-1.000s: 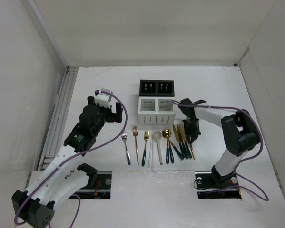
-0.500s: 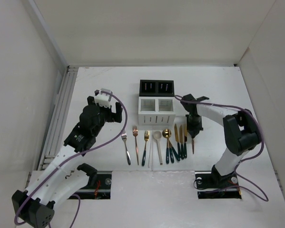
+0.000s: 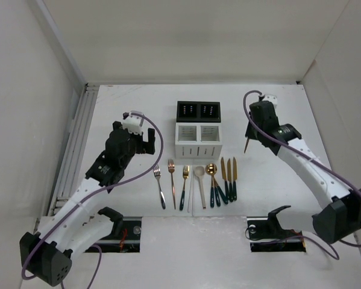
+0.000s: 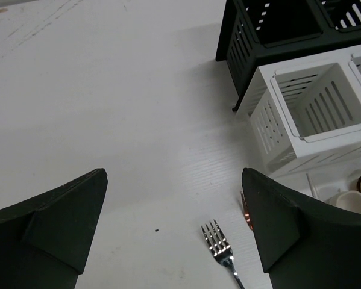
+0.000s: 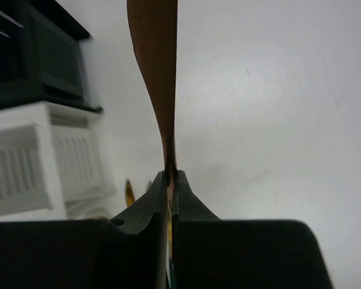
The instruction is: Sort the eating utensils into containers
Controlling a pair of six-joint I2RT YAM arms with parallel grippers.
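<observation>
The black caddy's nearer section [image 3: 210, 111] is to the left of my right gripper in the top view, so my gripper needs to move over it next and lower the copper knife in.
A row of eating utensils [image 3: 198, 180] lies in front of the containers: a silver fork [image 3: 160, 185], a copper fork [image 3: 172, 179], a green-handled gold fork [image 3: 184, 186], a cream spoon [image 3: 199, 180], a gold spoon [image 3: 211, 180] and three green-handled knives [image 3: 229, 177]. My right gripper [image 3: 251, 127] is shut on a copper knife [image 3: 247, 144], which hangs above the table to the right of the white caddy [image 3: 198, 148]. In the right wrist view the copper knife [image 5: 159, 72] sticks out from the shut gripper [image 5: 171, 177]. My left gripper [image 4: 174, 180] is open above the silver fork [image 4: 219, 244].
The black caddy [image 3: 198, 103] stands directly behind the white one, and both show empty compartments in the left wrist view, white caddy [image 4: 270, 120] and black caddy [image 4: 240, 42]. Enclosure walls surround the table on the left, back and right.
My right gripper closed on the copper knife at the right end of the row and lifted it up and back, to beside the caddies. The left arm barely moved.
</observation>
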